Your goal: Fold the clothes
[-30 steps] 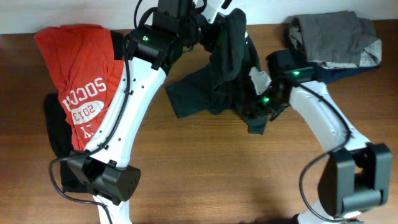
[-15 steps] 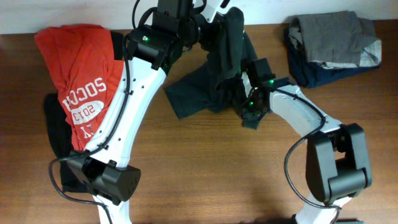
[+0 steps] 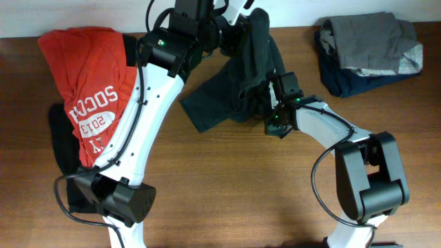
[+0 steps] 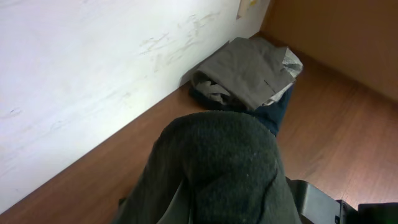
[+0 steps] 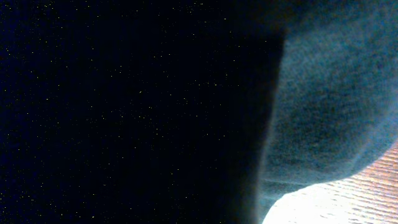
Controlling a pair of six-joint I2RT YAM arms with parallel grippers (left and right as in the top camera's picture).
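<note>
The black T-shirt (image 3: 217, 103) hangs bunched. My left gripper lifts next, pulls it toward the red shirt, then lowers to release it over bare wood by the table's far edge (image 3: 202, 63).
A black T-shirt (image 3: 217, 103) hangs bunched from my left gripper (image 3: 241, 31), which is shut on its top near the table's far edge. The lower part trails onto the wood. In the left wrist view the dark cloth (image 4: 224, 168) drapes over the jaws and hides them. My right gripper (image 3: 270, 118) is pressed into the shirt's lower right edge and is shut on it. Dark cloth (image 5: 323, 112) fills the right wrist view and hides those fingers.
A red shirt (image 3: 83, 76) with white print lies at the far left, over another dark garment (image 3: 62, 145). A grey and navy pile (image 3: 368, 48) sits at the back right, also in the left wrist view as the grey pile (image 4: 249, 71). A white wall runs behind.
My right gripper moved left into the hanging shirt's lower edge and shut on it. The left arm has held still with the shirt raised.
</note>
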